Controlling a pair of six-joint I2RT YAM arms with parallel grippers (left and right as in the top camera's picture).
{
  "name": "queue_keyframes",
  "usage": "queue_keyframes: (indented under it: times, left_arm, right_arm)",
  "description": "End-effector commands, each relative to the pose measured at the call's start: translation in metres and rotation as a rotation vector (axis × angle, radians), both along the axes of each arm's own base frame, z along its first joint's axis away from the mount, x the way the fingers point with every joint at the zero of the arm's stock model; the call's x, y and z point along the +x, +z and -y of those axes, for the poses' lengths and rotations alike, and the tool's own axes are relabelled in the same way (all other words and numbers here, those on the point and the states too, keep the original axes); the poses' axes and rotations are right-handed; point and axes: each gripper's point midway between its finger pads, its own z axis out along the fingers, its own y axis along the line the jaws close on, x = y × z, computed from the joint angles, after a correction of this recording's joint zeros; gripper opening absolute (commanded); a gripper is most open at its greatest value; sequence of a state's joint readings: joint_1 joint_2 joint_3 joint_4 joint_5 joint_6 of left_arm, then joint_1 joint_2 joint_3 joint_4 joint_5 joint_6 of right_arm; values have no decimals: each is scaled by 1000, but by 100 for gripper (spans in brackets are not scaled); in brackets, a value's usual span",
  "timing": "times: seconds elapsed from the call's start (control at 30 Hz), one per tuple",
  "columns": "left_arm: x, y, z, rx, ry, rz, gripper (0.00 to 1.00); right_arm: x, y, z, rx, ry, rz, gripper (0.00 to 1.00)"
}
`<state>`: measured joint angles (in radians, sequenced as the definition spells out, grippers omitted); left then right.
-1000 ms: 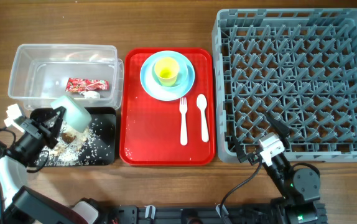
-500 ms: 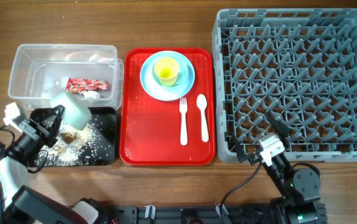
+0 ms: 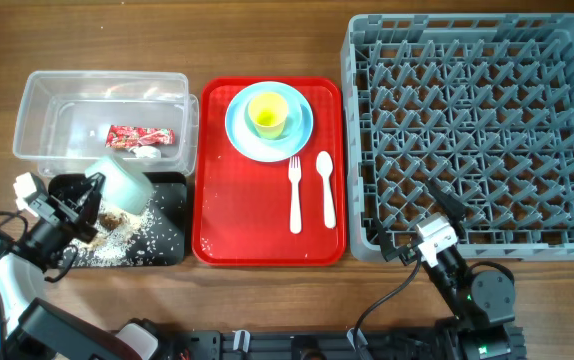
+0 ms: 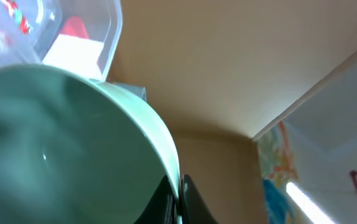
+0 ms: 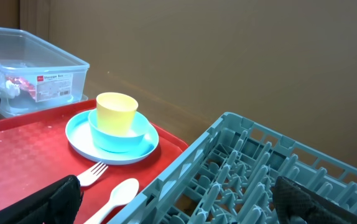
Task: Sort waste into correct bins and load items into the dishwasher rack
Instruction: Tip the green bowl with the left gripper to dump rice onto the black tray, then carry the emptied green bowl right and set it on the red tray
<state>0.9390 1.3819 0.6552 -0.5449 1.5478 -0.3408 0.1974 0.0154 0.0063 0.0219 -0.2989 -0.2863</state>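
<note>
The bowl [image 3: 124,180] goes across next, turns upright, lowers and gets released, since empty red tray beside the fork lies to my left gripper's right in the overhead view.
My left gripper [image 3: 94,192] is shut on the rim of the mint green bowl [image 3: 124,180] and holds it tipped over the black tray [image 3: 170,200]. Rice-like food scraps [image 3: 119,240] lie in that tray. In the left wrist view the bowl [image 4: 54,137] fills the lower left of the frame and my fingers [image 4: 180,194] pinch its edge. The clear tub [image 3: 47,100] holds the red wrapper [image 3: 139,135] and the white tissue [image 3: 147,153]. The yellow cup [image 3: 267,113] stands on the blue plate [image 3: 302,130]. The fork [image 3: 294,195] and spoon [image 3: 325,188] lie below. My right gripper [image 5: 178,199] is open at the grey rack's [image 3: 477,130] front edge.
The plate, cup, fork and spoon rest on a flat red serving tray [image 3: 237,220] between the bins and the rack. The right arm [image 3: 437,245] hovers over the rack's front left corner. The table is brown wood [image 3: 267,40].
My left gripper has shifted slightly right with the bowl, still tipped over the black tray. The right arm has not moved.
</note>
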Motion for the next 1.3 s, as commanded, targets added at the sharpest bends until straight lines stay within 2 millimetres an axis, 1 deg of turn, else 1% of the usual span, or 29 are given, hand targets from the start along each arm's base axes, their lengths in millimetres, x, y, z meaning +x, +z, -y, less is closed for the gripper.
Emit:
queue_keyframes:
  times: [0.0,0.17,0.4,0.47,0.6,0.63,0.67,0.73,0.77,0.9,1.0,1.07,1.1,1.27]
  left_arm:
    - [0,5,-3,2,-3,36,4]
    - [-6,2,6,-96,-2,-34,4]
    - [-8,7,10,-74,-4,-19,4]
    - [-9,12,18,-64,-23,-12,4]
    - [-13,26,49,-19,-107,-4,4]
    - [-13,27,58,13,-129,-22,4]
    - [-13,28,63,39,-139,-36,4]
    - [-11,31,76,169,-149,-90,4]
    - [-11,32,79,210,-147,-101,4]
    - [-7,50,99,433,-125,-97,4]
    - [-7,54,112,563,-97,-101,4]
    - [-9,52,122,641,-84,-108,4]
    - [-10,50,130,689,-91,-107,4]
    - [-14,32,164,837,-171,-120,4]
  right_arm:
    - [-1,2,-1,1,6,10,100]
    - [-1,2,-1,0,6,10,100]
    - [-1,2,-1,1,6,10,100]
    - [-1,2,-1,0,6,10,100]
    - [-1,2,-1,1,6,10,100]
    - [-1,2,-1,0,6,10,100]
    - [-1,2,-1,1,6,10,100]
    - [-1,2,-1,0,6,10,100]
    - [-1,2,-1,1,6,10,100]
    - [-1,2,-1,0,6,10,100]
    - [-1,2,-1,1,6,10,100]
    - [-1,2,-1,1,6,10,100]
    - [-1,2,-1,1,6,10,99]
    - [-1,2,-1,1,6,10,100]
